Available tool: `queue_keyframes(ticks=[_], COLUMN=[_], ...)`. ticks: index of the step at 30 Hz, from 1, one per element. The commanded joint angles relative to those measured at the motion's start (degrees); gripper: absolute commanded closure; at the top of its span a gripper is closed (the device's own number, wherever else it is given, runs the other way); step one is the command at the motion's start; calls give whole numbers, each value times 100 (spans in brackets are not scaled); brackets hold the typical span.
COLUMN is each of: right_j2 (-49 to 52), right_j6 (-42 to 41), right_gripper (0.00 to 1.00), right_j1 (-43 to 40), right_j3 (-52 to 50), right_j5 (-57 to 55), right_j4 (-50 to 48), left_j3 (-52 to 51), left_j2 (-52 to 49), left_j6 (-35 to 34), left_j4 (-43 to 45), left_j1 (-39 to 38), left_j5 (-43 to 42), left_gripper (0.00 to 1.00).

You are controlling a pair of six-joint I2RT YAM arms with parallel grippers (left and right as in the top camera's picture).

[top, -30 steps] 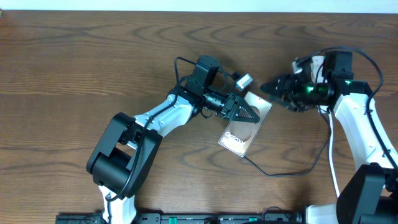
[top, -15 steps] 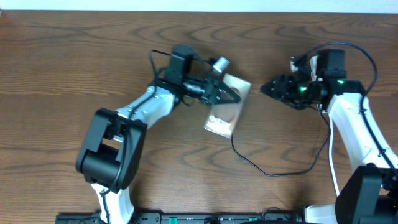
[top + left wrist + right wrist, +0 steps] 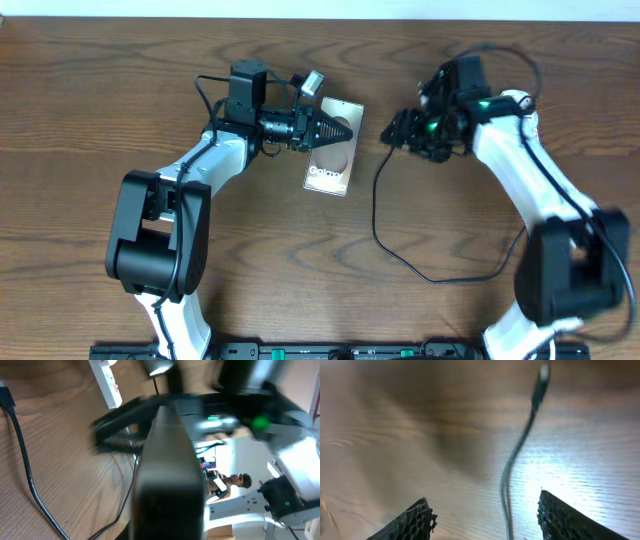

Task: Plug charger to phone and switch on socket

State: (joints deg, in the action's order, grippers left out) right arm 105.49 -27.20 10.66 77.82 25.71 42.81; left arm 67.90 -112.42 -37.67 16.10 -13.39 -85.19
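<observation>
My right gripper should move down next, shifting slightly toward the phone (image 3: 330, 165) with the charger cable's connector tip ahead, onto the charger cable just behind that tip (image 3: 392, 148).
My left gripper (image 3: 332, 129) is shut on the top edge of the phone (image 3: 330, 165), a light gold slab with white "Galaxy" lettering, tilted at the table's middle back. In the left wrist view the phone (image 3: 170, 480) shows edge-on and blurred. The charger, a thin black cable (image 3: 378, 225), runs from near my right gripper (image 3: 393, 136) down and round to the right. In the right wrist view that gripper (image 3: 482, 497) is open, with the cable (image 3: 512, 470) lying between its fingers and the connector tip (image 3: 540, 385) ahead. The socket, a white power strip (image 3: 107, 380), shows in the left wrist view and, partly hidden by the right arm, in the overhead view.
A black cable (image 3: 22, 455) with a black plug (image 3: 5, 396) lies on the wooden table at the left of the left wrist view. The right arm (image 3: 520, 170) reaches over the back right of the table. A black rail (image 3: 320, 350) runs along the front edge.
My left gripper has carried the phone leftward and toward the back of the table. My right gripper has swung left, over the free end of the charger cable.
</observation>
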Motion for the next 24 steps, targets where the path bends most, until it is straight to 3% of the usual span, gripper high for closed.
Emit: queue_keyframes(ticks=[1,7,10,18,24], right_j2=[520,988,997,997,997], right_j6=[31,601,612,-170,-566], right_gripper=[34,29,27,30,29], right_j1=[-28,-326,-402,-439,-271], right_j3=[-39,-334,-688,-1834,-1989], right_j5=[540,1198,1241,1902,1453], right_j4=[164,114,-393,-2776,-3193], left_j3=[153,153,153,153,153], left_j2=[195,195,195,195,195], left_j6=[-50,-48,-46,-46,-48], left_j4=[31,33,33,33,33], left_j1=[9,9,9,9,9], left_j5=[-179,-179,-179,-177,-179], left_gripper=[92,92,93,93,93])
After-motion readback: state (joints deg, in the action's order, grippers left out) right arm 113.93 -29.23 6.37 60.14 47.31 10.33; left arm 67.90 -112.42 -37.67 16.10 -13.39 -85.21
